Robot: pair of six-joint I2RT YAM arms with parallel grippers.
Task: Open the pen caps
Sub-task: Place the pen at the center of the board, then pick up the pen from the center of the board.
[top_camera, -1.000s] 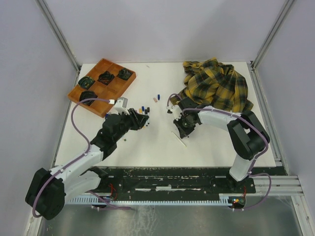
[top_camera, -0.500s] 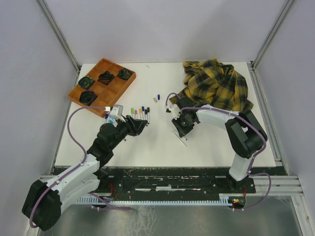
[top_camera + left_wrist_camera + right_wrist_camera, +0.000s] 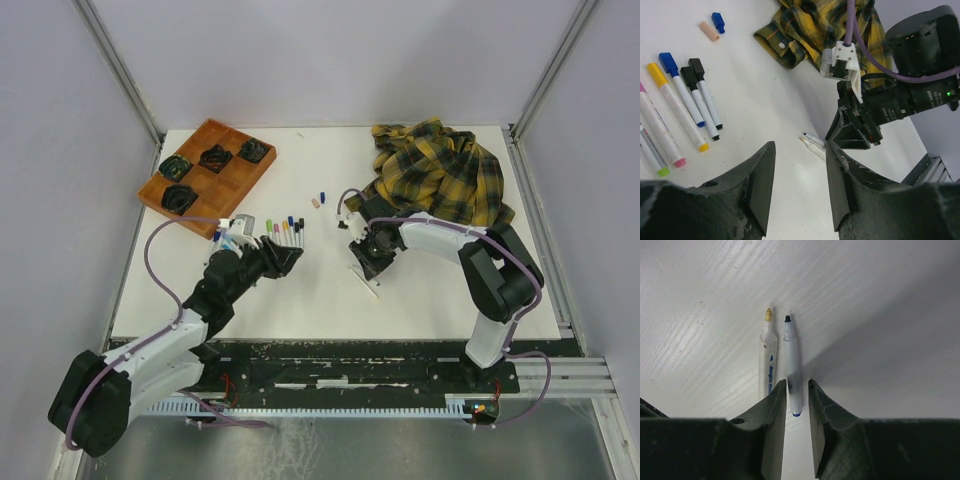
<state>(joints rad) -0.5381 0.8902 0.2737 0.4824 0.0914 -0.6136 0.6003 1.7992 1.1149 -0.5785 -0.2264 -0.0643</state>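
Note:
The robot's left gripper is going to move outward and down to the black-capped marker at the row's end, onto its white body [image 3: 301, 238] [image 3: 710, 103], since the marker has bare table along one side.
Several capped markers [image 3: 283, 230] lie in a row on the white table, with blue [image 3: 667, 60], yellow [image 3: 655, 73] and black pen caps [image 3: 695, 64] on them. Two loose pen caps, peach [image 3: 709, 31] and blue [image 3: 717, 22], lie apart near the shirt. My left gripper [image 3: 293, 259] is open and empty just near of the row; it also shows in the left wrist view [image 3: 799, 150]. My right gripper [image 3: 368, 262] stands over two uncapped markers. Its jaws [image 3: 796, 385] straddle the blue-tipped marker [image 3: 791, 360] with a small gap. The beige-tipped marker [image 3: 767, 357] lies beside it.
A yellow plaid shirt [image 3: 440, 180] is heaped at the back right, close behind the right arm. An orange compartment tray [image 3: 232, 185] with dark objects stands at the back left. Table edges and frame posts bound both sides.
My left gripper has drawn back toward the near edge, uncovering the row of capped markers. My right gripper has shifted slightly left over the uncapped markers.

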